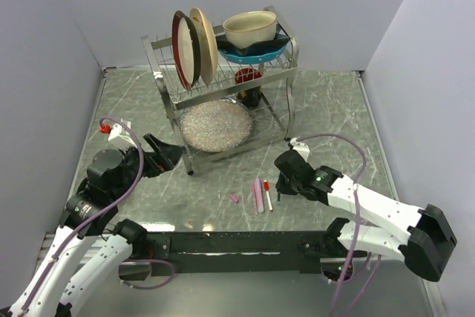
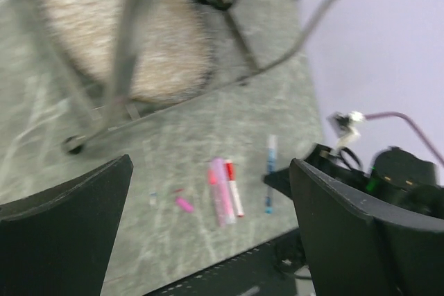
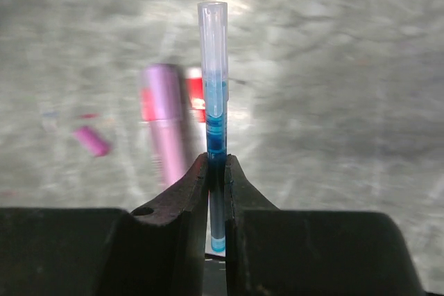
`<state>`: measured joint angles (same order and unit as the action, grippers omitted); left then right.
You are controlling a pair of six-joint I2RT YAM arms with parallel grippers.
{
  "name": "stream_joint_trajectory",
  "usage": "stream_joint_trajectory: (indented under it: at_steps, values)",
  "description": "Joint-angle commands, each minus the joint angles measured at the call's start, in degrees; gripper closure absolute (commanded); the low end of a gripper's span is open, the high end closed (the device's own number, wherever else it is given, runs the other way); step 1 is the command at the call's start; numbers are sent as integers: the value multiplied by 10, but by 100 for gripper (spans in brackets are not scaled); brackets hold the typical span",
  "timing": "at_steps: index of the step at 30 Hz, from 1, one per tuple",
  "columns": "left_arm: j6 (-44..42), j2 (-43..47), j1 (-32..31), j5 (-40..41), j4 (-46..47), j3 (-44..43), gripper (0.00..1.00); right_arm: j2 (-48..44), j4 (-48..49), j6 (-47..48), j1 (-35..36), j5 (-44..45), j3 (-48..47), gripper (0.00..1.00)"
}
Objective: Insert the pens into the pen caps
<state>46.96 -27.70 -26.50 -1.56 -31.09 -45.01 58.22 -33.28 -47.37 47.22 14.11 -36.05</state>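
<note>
My left gripper is raised, and its open fingers point sideways. Next I need to turn them downward and lower them to close at the tabletop beside the rack leg, which lies below the gripper.
My right gripper (image 3: 217, 166) is shut on a blue pen (image 3: 216, 112) that points away from it, with a clear cap over its far end. The top view places this gripper (image 1: 284, 180) just right of the pens lying on the table. A pink pen (image 1: 257, 194) and a whitish pen with a red end (image 1: 267, 195) lie side by side there. To their left lies a small pink pen cap (image 1: 234, 198). My left gripper (image 2: 210, 166) is open and empty, raised well back from the pink pen (image 2: 220, 192), the pink cap (image 2: 184, 204) and the blue pen (image 2: 270, 171).
A metal dish rack (image 1: 223, 72) with plates and bowls stands at the back, a round speckled dish (image 1: 217, 125) on its lower level. A rack leg (image 2: 73, 145) stands close in front of my left gripper. A black rail (image 1: 237, 243) runs along the near edge.
</note>
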Motion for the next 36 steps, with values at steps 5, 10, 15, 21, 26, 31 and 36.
stream_joint_trajectory:
  at_steps: [5,10,15,21,26,31,36]
  values:
    - [10,-17,0,133,-84,32,0,93,24,51,-18,-6,11,87]
    - [52,-25,0,159,-104,37,1,114,66,59,-18,-26,13,78]
    - [122,-24,0,189,-114,73,1,106,52,62,-18,-20,0,62]
    - [130,-41,0,279,-151,28,7,46,16,59,-18,-5,-21,60]
    - [-72,-90,0,399,-93,-8,10,-31,2,60,-16,-1,-38,60]
    - [-232,-145,11,417,-28,0,8,-89,-28,72,-16,5,-59,60]
    - [-332,-168,34,322,49,20,8,-138,-54,86,-17,17,-75,60]
